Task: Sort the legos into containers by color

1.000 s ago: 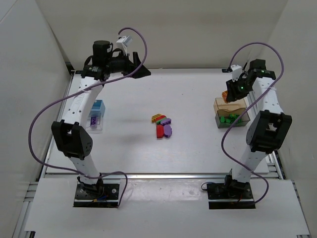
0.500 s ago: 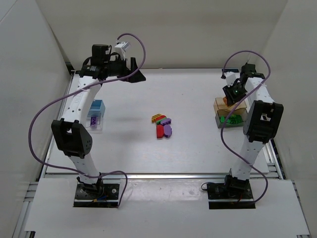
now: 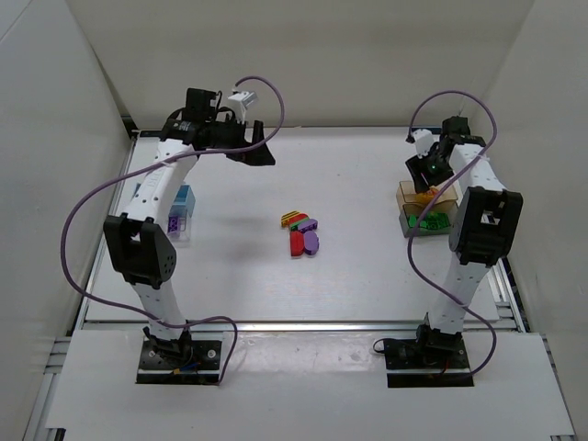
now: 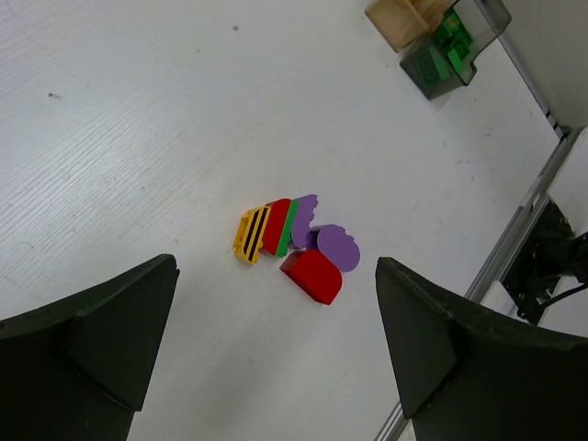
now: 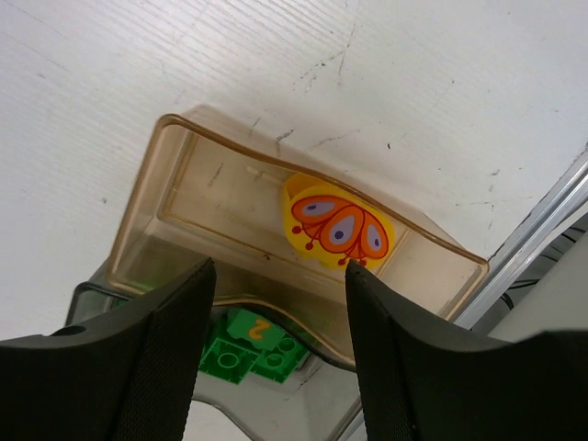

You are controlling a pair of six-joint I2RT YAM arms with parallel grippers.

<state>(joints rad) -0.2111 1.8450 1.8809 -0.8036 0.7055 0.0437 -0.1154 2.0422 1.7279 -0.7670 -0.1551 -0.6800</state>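
The yellow striped block is below my left gripper and to its right in the top view, so my left gripper will move down, back and sideways onto it next.
A pile of legos lies mid-table: a yellow striped block, a red rounded block, purple ones and a red-green one. My left gripper hovers open high above the table, back left of the pile. My right gripper stands open over the tan-amber container. A yellow block with an orange pattern lies loose inside it, beyond my right gripper. Green legos sit in the dark-clear container beside it.
At the left stand a blue container and a clear container holding a purple block. The amber container and the dark one stand near the table's right edge, next to a metal rail.
My right gripper has opened over the amber container and the yellow block now lies inside it. My left arm has swung a little right, still open.
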